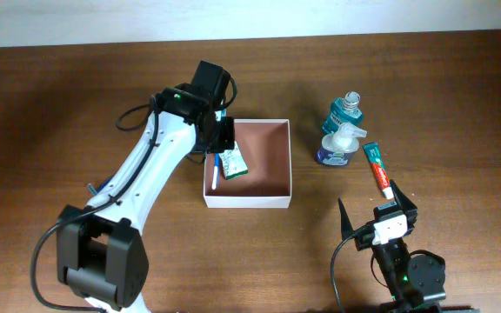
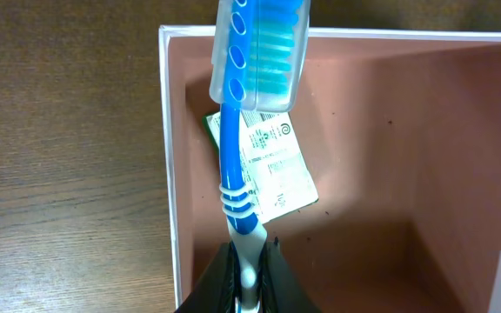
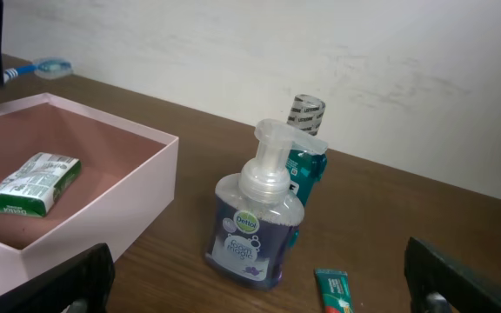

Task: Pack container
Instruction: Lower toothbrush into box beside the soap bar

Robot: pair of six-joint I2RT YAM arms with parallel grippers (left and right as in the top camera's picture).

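Observation:
My left gripper moves down next and releases the toothbrush point(image 2: 233, 148) on a bare floor strip point(image 2: 202, 196) between the pack and the container's closest side, since that strip is below the gripper.
The container point(image 1: 268, 165) is a white-walled square box with a reddish-brown floor at mid-table. A green-and-white pack point(image 1: 233, 163) lies inside near its left wall. My left gripper point(image 1: 220, 139) hovers over the box's left side, shut on the handle of a blue-and-white toothbrush point(image 2: 233, 148) with a clear cap over its head. In the left wrist view the brush points out from the gripper point(image 2: 249, 261) over the pack point(image 2: 272, 169) and the container floor point(image 2: 390, 174). My right gripper point(image 1: 375, 211) stands open near the front edge, right of the box, holding nothing.
A foam soap pump bottle point(image 1: 336, 146) and a teal mouthwash bottle point(image 1: 346, 111) stand right of the box. A toothpaste tube point(image 1: 377, 169) lies just beyond my right gripper point(image 3: 259, 291). The right wrist view shows the bottle point(image 3: 255, 222), the tube point(image 3: 333, 291) and the container wall point(image 3: 103, 209).

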